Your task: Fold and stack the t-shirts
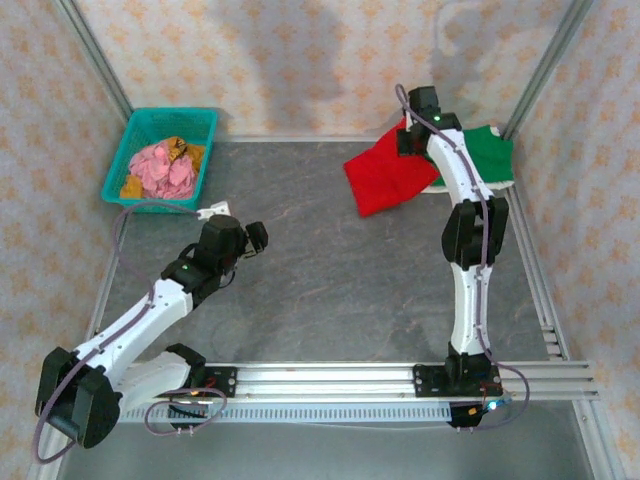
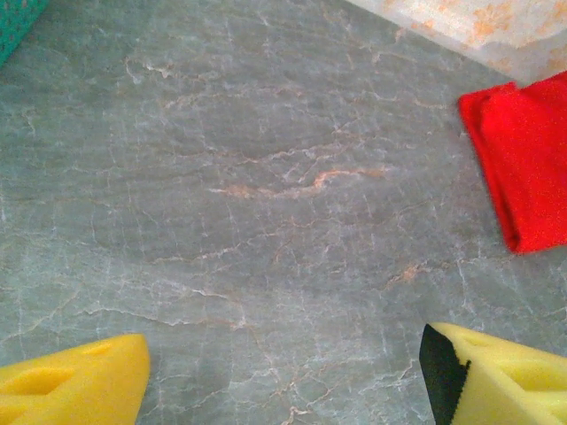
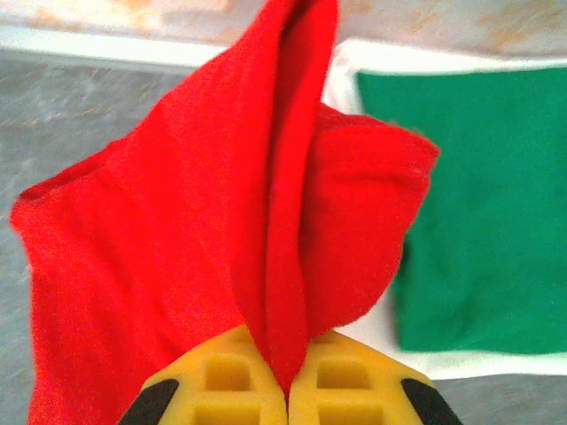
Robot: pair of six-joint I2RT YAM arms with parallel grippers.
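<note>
My right gripper goes sideways over the green t-shirt next, toward the corner post. It then releases the red t-shirt's fold, since that stack of t-shirts lies just beside the gripper.
My right gripper is shut on a pinched fold of the red t-shirt, which hangs bunched from the yellow fingers. In the top view that gripper is at the back right, and the red t-shirt trails down to the table on its left. A folded dark green t-shirt lies flat on a white t-shirt just to the right. The green t-shirt sits in the far right corner. My left gripper hovers open over bare table at the left, its fingers wide apart with nothing between them.
A teal basket with pink and orange cloths stands at the back left, the white part of my left gripper's wrist by its near corner. Patterned walls and metal posts close in the grey marbled table. In the left wrist view the red t-shirt's edge lies far right.
</note>
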